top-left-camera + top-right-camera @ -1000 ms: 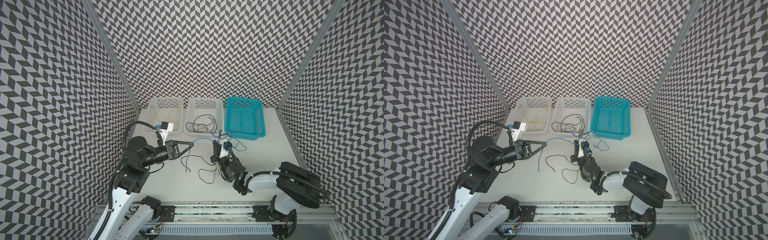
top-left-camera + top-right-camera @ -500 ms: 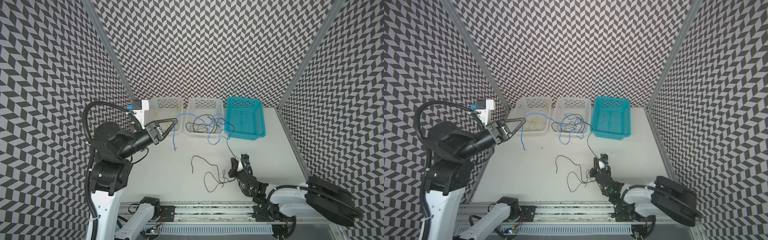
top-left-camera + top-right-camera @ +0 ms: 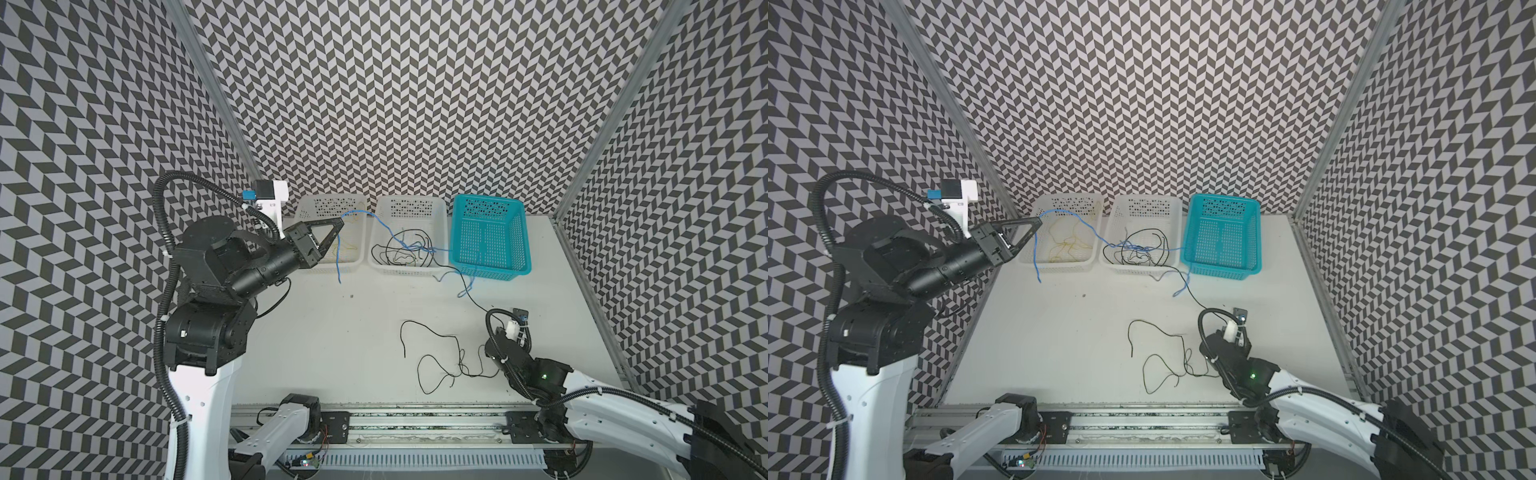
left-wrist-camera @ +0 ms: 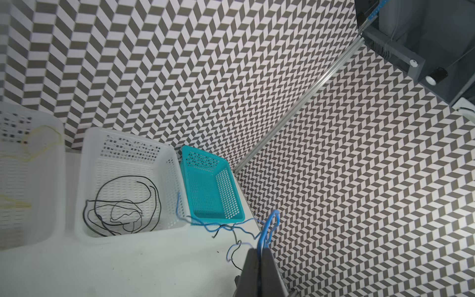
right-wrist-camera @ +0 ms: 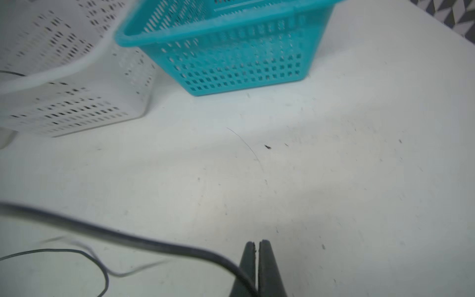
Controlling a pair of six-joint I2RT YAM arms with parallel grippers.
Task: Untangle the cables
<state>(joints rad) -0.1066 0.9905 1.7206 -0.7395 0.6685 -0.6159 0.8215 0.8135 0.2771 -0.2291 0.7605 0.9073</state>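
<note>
My right gripper's black cable crosses the blue one, so it needs to pull toward the side next, then go over the tabletop before the teal basket point(image 5: 215, 141) to release.
My left gripper point(image 4: 261, 250) is raised over the left white basket point(image 3: 307, 208), shut on a blue cable point(image 3: 357, 212). One end of it dangles from the gripper point(image 3: 340, 222) and the rest runs to a tangle point(image 3: 415, 249) with black cables at the middle white basket point(image 3: 440, 208). My right gripper point(image 5: 257, 243) sits low at the table's front right, shut on a black cable point(image 5: 144, 241) that leads back toward the tangle. Its fingertips are hidden under the wrist point(image 3: 509, 353) in both top views. Yellow cables point(image 3: 1067, 245) lie in the left basket.
A teal basket point(image 3: 490, 245) stands at the back right beside the middle white one. Another black cable point(image 3: 440, 357) lies in loose loops on the table's front middle. Patterned walls close in both sides and the back.
My left gripper has risen and swung back-left, drawing the blue cable up. My right gripper has pulled toward the front right with the black cable, and a black cable now lies loose at front.
</note>
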